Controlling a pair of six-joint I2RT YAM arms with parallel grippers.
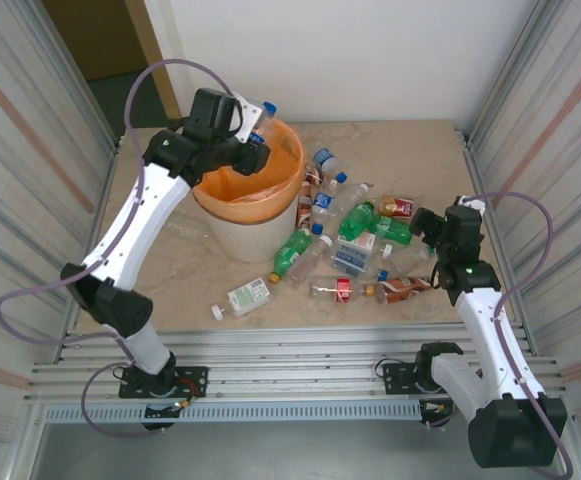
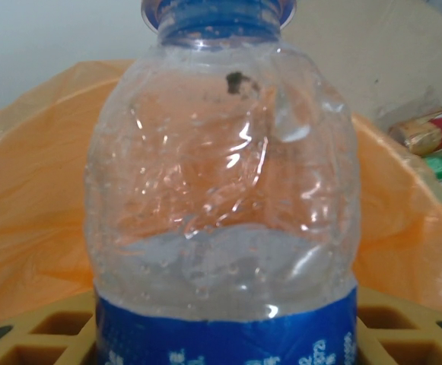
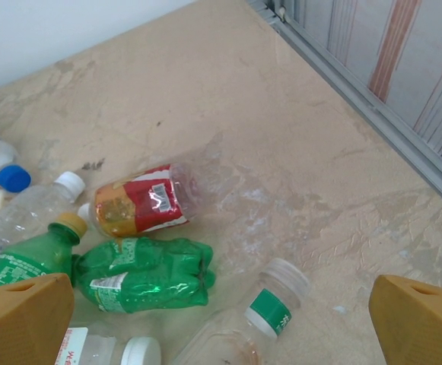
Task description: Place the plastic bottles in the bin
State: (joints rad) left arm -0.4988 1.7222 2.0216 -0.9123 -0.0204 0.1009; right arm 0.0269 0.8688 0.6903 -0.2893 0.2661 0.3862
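Note:
My left gripper carries the clear bottle down into the bin's orange-lined opening (image 1: 255, 180) (image 2: 46, 190) next, then releases it there.
My left gripper (image 1: 251, 136) is shut on a clear bottle (image 1: 262, 118) with a blue cap and blue label, held above the bin's (image 1: 222, 228) orange-lined mouth. In the left wrist view that bottle (image 2: 221, 190) stands upright between the yellow fingers (image 2: 53, 334), the orange bag (image 2: 30, 198) behind it. Several more bottles (image 1: 355, 235) lie scattered right of the bin. My right gripper (image 1: 425, 228) hangs open over their right edge. Under the open right gripper (image 3: 221, 334) lie a clear green-labelled bottle (image 3: 270, 312), a crushed green bottle (image 3: 144, 274) and a red-labelled bottle (image 3: 144, 199).
One bottle with a white cap (image 1: 245, 297) lies alone in front of the bin, and a clear one (image 1: 185, 230) lies to its left. Corrugated metal walls (image 1: 530, 130) close in both sides. A metal rail (image 1: 290, 350) runs along the table's near edge.

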